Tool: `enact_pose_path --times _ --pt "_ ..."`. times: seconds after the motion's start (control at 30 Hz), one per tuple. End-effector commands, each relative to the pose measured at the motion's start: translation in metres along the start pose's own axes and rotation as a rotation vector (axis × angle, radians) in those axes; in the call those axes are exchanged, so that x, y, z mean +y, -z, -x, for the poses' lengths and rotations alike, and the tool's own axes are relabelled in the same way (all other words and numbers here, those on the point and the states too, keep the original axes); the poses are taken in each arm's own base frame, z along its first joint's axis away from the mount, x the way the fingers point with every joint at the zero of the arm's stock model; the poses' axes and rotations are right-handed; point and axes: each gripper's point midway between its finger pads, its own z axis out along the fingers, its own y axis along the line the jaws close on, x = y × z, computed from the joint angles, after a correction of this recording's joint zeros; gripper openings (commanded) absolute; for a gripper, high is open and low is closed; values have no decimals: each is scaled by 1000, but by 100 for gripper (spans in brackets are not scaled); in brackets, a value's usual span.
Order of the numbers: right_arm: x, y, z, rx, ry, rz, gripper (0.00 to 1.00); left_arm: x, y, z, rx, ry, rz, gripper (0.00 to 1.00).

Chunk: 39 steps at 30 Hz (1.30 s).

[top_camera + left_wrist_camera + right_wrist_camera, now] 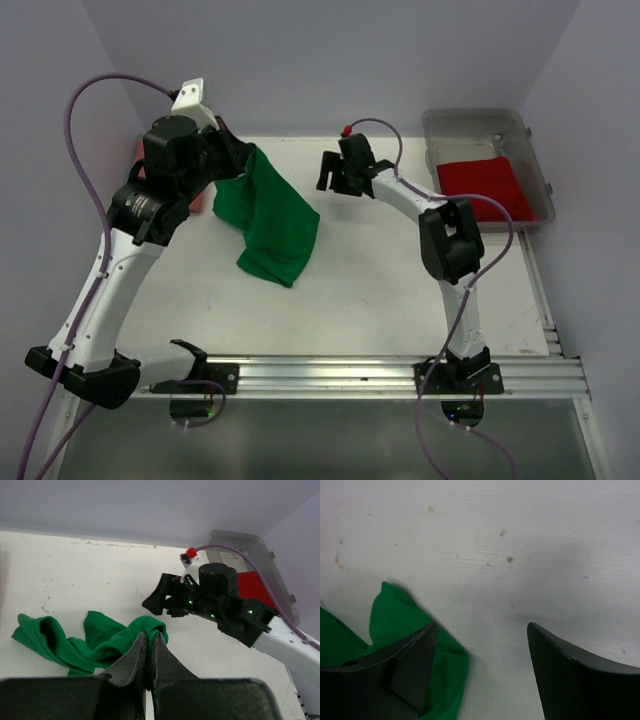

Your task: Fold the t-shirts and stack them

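My right gripper goes down and to the left in the top view next, onto the green shirt's nearest edge, since bare table shows between its fingers.
A bright green t-shirt hangs bunched above the table's left middle, its lower end resting on the surface. My left gripper is shut on its top fold; in the left wrist view the fingertips pinch green cloth. My right gripper hovers to the right of the shirt, open, with nothing between its fingers. In the right wrist view the gripper has bare table between its jaws, and the green shirt lies by the left finger. A red t-shirt lies in a bin.
The clear plastic bin stands at the back right corner. A strip of pinkish-red cloth shows behind my left arm, mostly hidden. Grey walls close off the back and both sides. A metal rail runs along the near edge.
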Motion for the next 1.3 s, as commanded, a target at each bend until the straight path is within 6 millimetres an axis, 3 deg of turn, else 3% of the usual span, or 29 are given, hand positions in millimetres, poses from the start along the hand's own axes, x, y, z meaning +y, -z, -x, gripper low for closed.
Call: enact_pose_path --times 0.0,0.03,0.1,0.2,0.23,0.47,0.5,0.57,0.6,0.67,0.7,0.77,0.8,0.87,0.9,1.0,1.07,1.17,1.2,1.23,1.27 --pt "52 -15 -4 77 60 239 75 -17 16 19 -43 -17 -70 0" --pt "74 -12 -3 97 78 325 74 -16 16 19 -42 -21 -65 0" --pt "86 -16 -19 154 104 377 73 -11 17 18 -42 -29 -45 0" --pt "103 2 -36 189 174 420 71 -6 19 20 -53 -38 -21 0" --pt "99 5 -58 233 184 412 70 -5 20 20 -56 -39 -17 0" --pt "82 76 -134 359 231 402 66 0 21 23 -80 -41 9 0" --pt "78 84 -161 416 237 400 66 2 20 22 -78 -42 15 0" --pt "83 103 -180 443 242 410 66 1 19 22 -81 -38 10 0" --pt "79 110 -208 490 265 399 65 2 18 20 -78 -39 12 0" --pt "86 122 -224 509 255 412 63 3 16 18 -76 -37 16 0" --pt "85 128 -245 549 262 414 58 4 15 16 -73 -38 19 0" --pt "92 135 -260 567 242 430 51 5 15 15 -73 -35 26 0" --pt "91 140 -277 592 249 427 41 6 17 15 -76 -33 24 0" --pt "97 139 -288 590 228 433 30 8 17 15 -81 -33 33 0" --pt "97 142 -299 604 233 429 14 9 19 16 -87 -30 38 0" --pt "95 138 -312 612 232 384 0 12 24 18 -99 -31 52 0" --pt "88 135 -313 598 251 329 0 14 27 19 -102 -35 60 0" --pt "75 134 -300 538 294 233 0 18 33 19 -112 -35 72 0" --pt "78 138 -286 493 307 218 0 18 35 19 -116 -33 72 0" --pt "60 138 -275 447 347 110 0 19 38 20 -123 -30 73 0" --pt "60 146 -271 453 361 106 0 20 37 18 -117 -30 78 0"
